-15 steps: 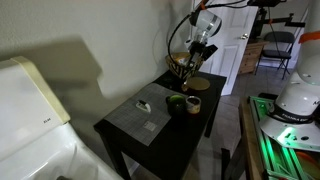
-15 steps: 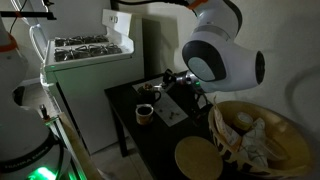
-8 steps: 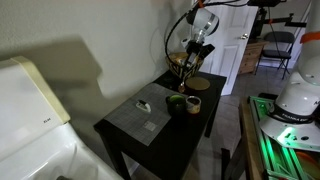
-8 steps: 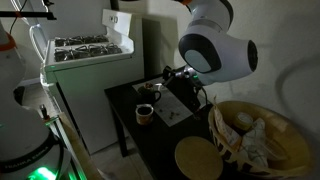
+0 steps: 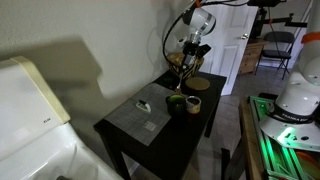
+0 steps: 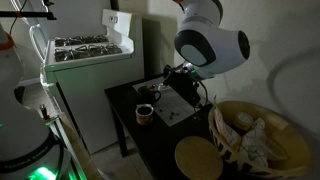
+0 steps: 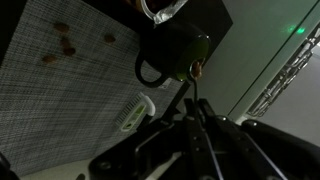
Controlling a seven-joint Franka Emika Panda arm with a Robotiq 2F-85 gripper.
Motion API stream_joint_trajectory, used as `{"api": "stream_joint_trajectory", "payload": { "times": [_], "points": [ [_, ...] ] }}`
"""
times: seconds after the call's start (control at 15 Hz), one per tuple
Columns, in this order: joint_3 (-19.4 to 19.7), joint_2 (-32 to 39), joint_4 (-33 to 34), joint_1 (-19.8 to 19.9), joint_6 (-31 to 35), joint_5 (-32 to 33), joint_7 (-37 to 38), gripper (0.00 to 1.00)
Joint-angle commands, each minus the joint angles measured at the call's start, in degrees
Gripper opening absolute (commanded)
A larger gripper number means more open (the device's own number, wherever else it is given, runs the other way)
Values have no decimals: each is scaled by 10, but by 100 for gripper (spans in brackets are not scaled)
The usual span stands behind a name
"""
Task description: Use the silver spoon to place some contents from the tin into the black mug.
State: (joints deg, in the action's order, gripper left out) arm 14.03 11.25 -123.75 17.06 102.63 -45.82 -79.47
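Observation:
The spoon's tip still carries a tan bit, so my gripper will next move it from the mug's rim into the black mug's opening (image 5: pixel 177 99) (image 7: pixel 192 50) and let go of the spoon.
My gripper (image 7: pixel 192 140) is shut on the thin silver spoon (image 7: pixel 191 100). The spoon's tip carries a small tan bit and sits at the rim of the black mug (image 7: pixel 172 52). The mug's handle points toward the mat. The tin (image 7: pixel 165 9) is just beyond the mug, cut off by the view's top edge. In both exterior views the gripper (image 5: pixel 189 66) (image 6: pixel 178 74) hangs above the mug (image 5: pixel 176 101) (image 6: pixel 150 90), and the tan-gold tin (image 5: pixel 194 103) (image 6: pixel 145 112) stands right beside the mug on the dark table.
A grey woven placemat (image 7: pixel 70 90) (image 5: pixel 143 115) holds a small white object (image 7: pixel 135 110) and some brown crumbs (image 7: pixel 60 42). A large woven basket (image 6: pixel 255 135) and its round lid (image 6: pixel 197 157) take up one end of the table. A white appliance (image 6: pixel 85 50) stands beside it.
The arm has shifted slightly away from the basket, carrying the spoon over toward the mug. The mug and tin have not moved.

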Motion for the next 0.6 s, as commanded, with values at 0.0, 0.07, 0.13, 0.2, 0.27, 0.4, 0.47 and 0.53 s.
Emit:
{"api": "stream_joint_trajectory", "payload": {
  "times": [0.0,0.07,0.13,0.2,0.27,0.4,0.47,0.53],
  "points": [
    [-8,-28,-26,-15,45,27,25,2],
    [-11,-32,-30,-19,59,34,27,2],
    [-13,-36,-33,-22,70,41,30,2],
    [-16,-40,-38,-26,80,48,33,2],
    [-20,-44,-41,-28,88,53,36,2],
    [-26,-53,-45,-33,95,59,38,2],
    [-28,-57,-46,-36,101,63,39,2],
    [-31,-62,-49,-39,107,65,41,2]
  ]
}}
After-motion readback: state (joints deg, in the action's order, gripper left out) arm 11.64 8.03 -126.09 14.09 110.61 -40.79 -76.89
